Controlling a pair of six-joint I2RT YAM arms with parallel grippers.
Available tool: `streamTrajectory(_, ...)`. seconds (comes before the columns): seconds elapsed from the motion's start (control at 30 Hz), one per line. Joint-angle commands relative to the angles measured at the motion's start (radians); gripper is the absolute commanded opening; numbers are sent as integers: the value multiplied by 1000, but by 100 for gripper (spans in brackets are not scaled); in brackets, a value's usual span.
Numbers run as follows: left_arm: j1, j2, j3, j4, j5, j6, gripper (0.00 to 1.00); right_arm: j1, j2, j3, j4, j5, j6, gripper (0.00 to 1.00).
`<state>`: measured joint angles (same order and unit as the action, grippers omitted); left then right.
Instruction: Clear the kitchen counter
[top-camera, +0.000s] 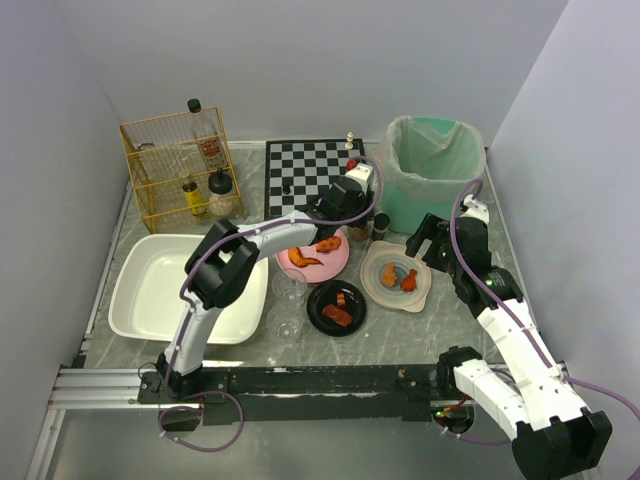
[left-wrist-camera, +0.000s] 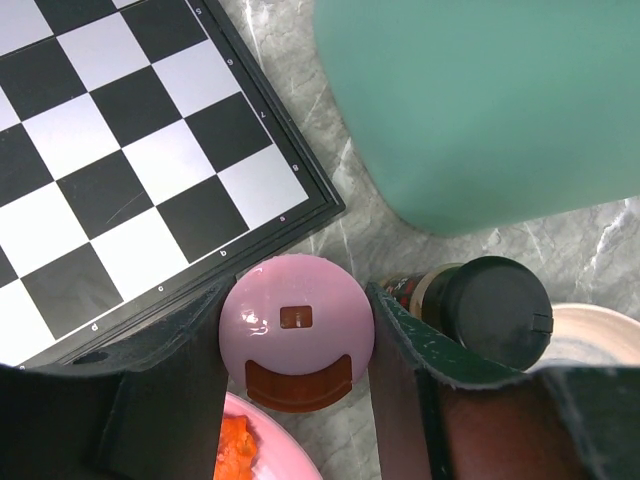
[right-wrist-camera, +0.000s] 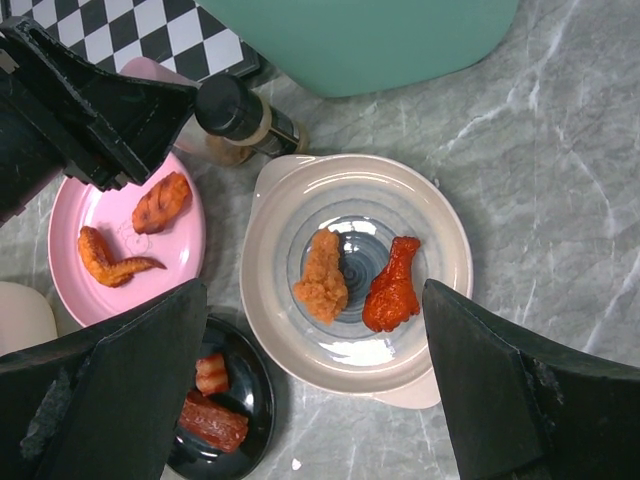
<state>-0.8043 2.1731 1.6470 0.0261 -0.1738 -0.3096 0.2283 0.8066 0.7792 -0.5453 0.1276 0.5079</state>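
Note:
The left gripper rises next, moves left in the top view, lowers the pink-lidded jar and releases it beside the wire rack's yellow bottle, where space is free.
The grey marble kitchen counter (top-camera: 460, 330) carries dishes and jars. My left gripper (left-wrist-camera: 297, 290) is low by the chessboard's corner, both fingers against the sides of a pink-lidded jar (left-wrist-camera: 300, 345) that stands on the counter (left-wrist-camera: 350, 230). A black-lidded spice jar (left-wrist-camera: 495, 310) stands just to its right. My right gripper (right-wrist-camera: 315, 290) is open above a cream bowl (right-wrist-camera: 270, 230) holding a breaded chicken piece (right-wrist-camera: 322, 270) and a red drumstick (right-wrist-camera: 392, 285). In the top view the left gripper (top-camera: 355, 222) is beside the pink plate (top-camera: 330, 262) and the right gripper (top-camera: 422, 250) is over the cream bowl (top-camera: 380, 290).
A green bin (top-camera: 435, 165) stands at the back right and a chessboard (top-camera: 305, 170) behind the left gripper. A black plate (top-camera: 336, 320) with meat and two clear glasses (top-camera: 290, 285) sit in front. A white tub (top-camera: 150, 300) and a wire rack (top-camera: 180, 165) of bottles are on the left.

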Motion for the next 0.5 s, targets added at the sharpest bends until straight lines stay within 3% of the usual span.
streamTrajectory(0.0, -6, -38, 27, 11, -3, -8, 14, -7, 0, -1, 27, -9, 3, 95)
streamTrajectory(0.13, -4, -73, 51, 0, -3, -16, 1, -9, 2, -6, 31, -17, 6, 94)
streamTrajectory(0.47, 13, -246, 137, -74, -41, 35, 0, -9, 14, -23, 64, -52, 23, 94)
